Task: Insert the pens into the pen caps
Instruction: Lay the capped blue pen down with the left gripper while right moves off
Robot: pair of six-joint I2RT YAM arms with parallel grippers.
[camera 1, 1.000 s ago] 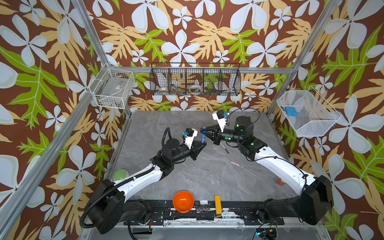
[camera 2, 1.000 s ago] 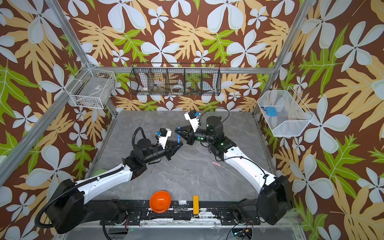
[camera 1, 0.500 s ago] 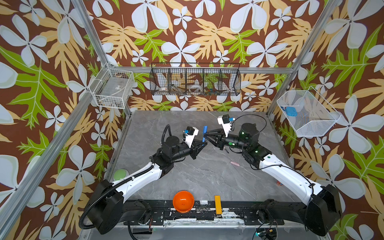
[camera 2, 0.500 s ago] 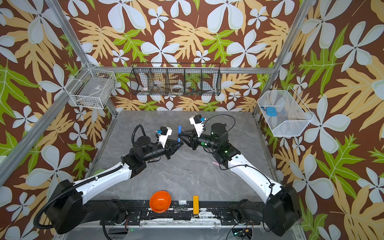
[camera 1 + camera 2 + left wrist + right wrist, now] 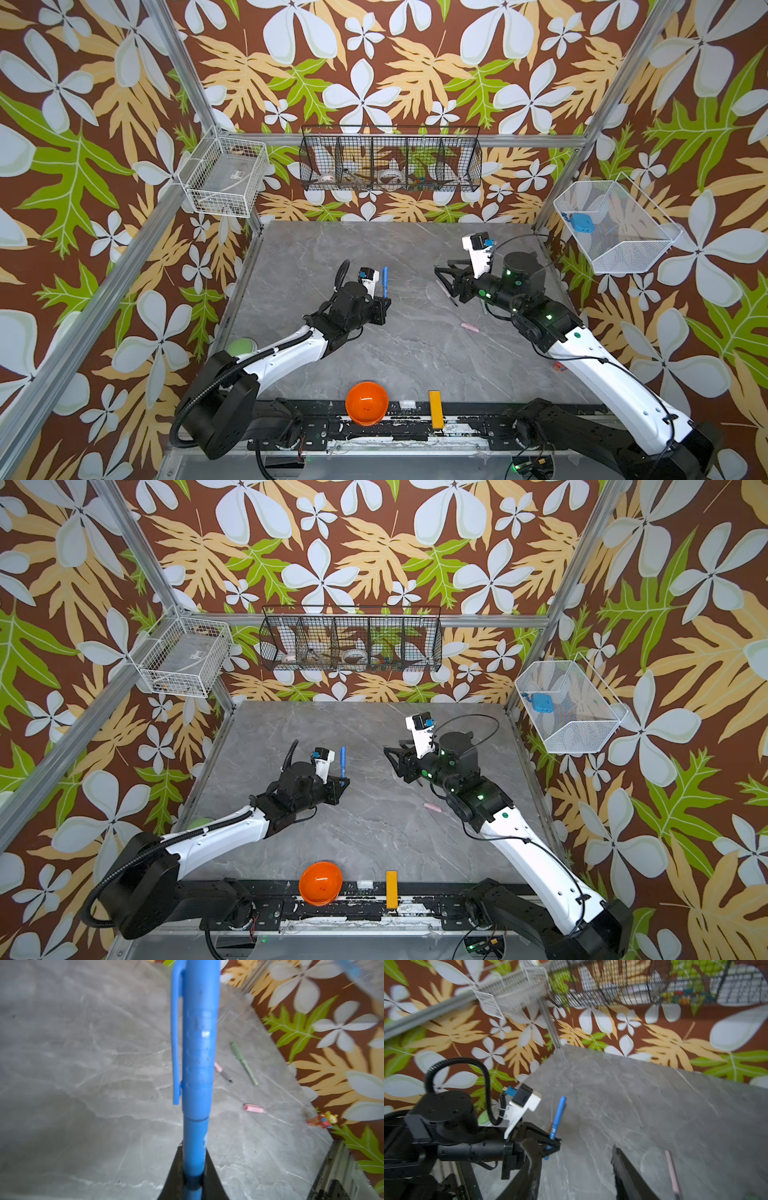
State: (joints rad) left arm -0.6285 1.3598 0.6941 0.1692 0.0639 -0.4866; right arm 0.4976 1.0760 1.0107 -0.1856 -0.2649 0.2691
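The left gripper will tilt downward next and lower the blue pen (image 5: pixel 385 281) flat onto the bare tabletop to release the pen's body, because that clear spot is below the gripper.
A blue pen (image 5: pixel 385 281) (image 5: pixel 343 761) with its blue cap (image 5: pixel 197 1043) pushed on stands upright in my left gripper (image 5: pixel 384 305) (image 5: pixel 193 1159), which is shut on the barrel left of the table's middle. My right gripper (image 5: pixel 443 280) (image 5: pixel 574 1157) hovers open and empty to its right, apart from the pen. Under it lies a pink pen (image 5: pixel 447 293) (image 5: pixel 671 1169). A pink cap (image 5: pixel 470 328) (image 5: pixel 253 1108) lies loose nearer the front. A pale green pen (image 5: pixel 244 1064) rests beside the pink pen (image 5: pixel 223 1072).
An orange bowl (image 5: pixel 367 403) and a yellow bar (image 5: pixel 435 409) sit at the front edge. A small red toy figure (image 5: pixel 321 1121) lies at the right edge, a green round object (image 5: pixel 241 345) at the left edge. Wire baskets (image 5: pixel 390 160) hang on the walls.
My right gripper has opened, let go of the blue cap and drawn back to the right. The left gripper has pulled left with the capped blue pen, now upright.
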